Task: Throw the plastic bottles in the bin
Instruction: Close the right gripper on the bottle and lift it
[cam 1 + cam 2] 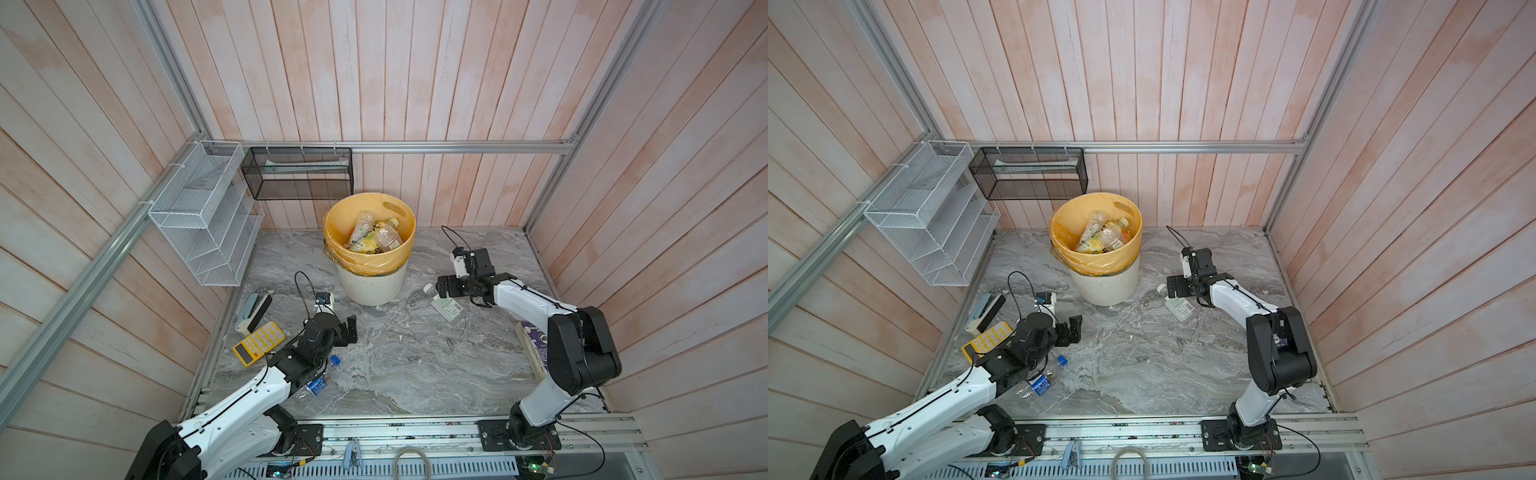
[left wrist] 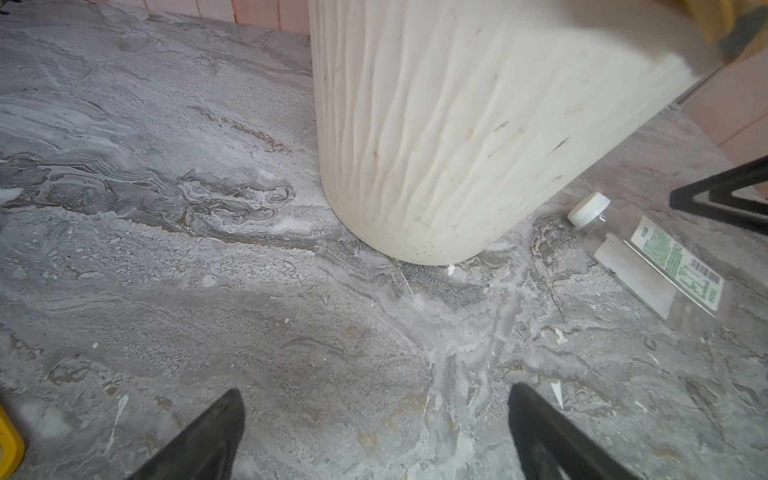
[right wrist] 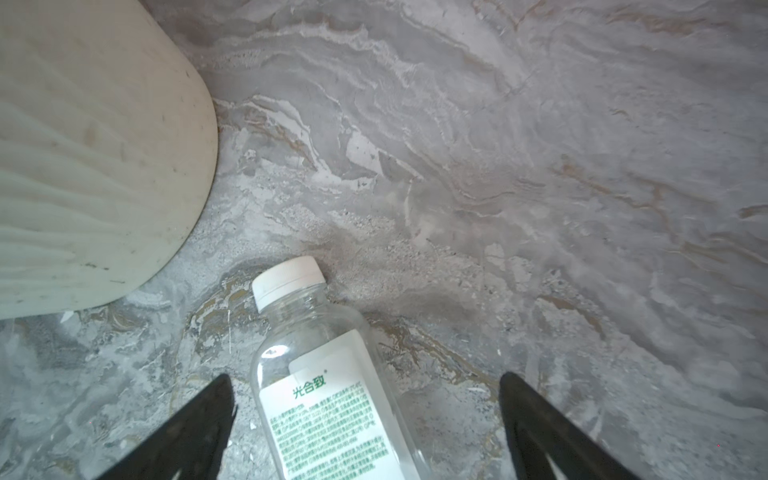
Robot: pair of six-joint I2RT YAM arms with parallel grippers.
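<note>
The bottle lies below my right gripper, nearer the bin-side finger. I should next lower my right gripper and shift it back toward my base to close around the clear bottle's labelled body.
The bin is a cream ribbed bucket with a yellow-orange bag, at the back middle of the marble floor, and several plastic bottles lie inside it. Its wall fills part of both wrist views. A clear bottle with a white cap and green-printed label lies on the floor right of the bin. My right gripper hangs open over it, the bottle near one finger, untouched. My left gripper is open and empty over bare floor. A blue-capped bottle lies under the left arm.
A yellow calculator and a grey-black stapler-like object lie at the left edge. A purple-covered book lies at the right, partly behind the right arm. White and black mesh racks hang on the walls.
</note>
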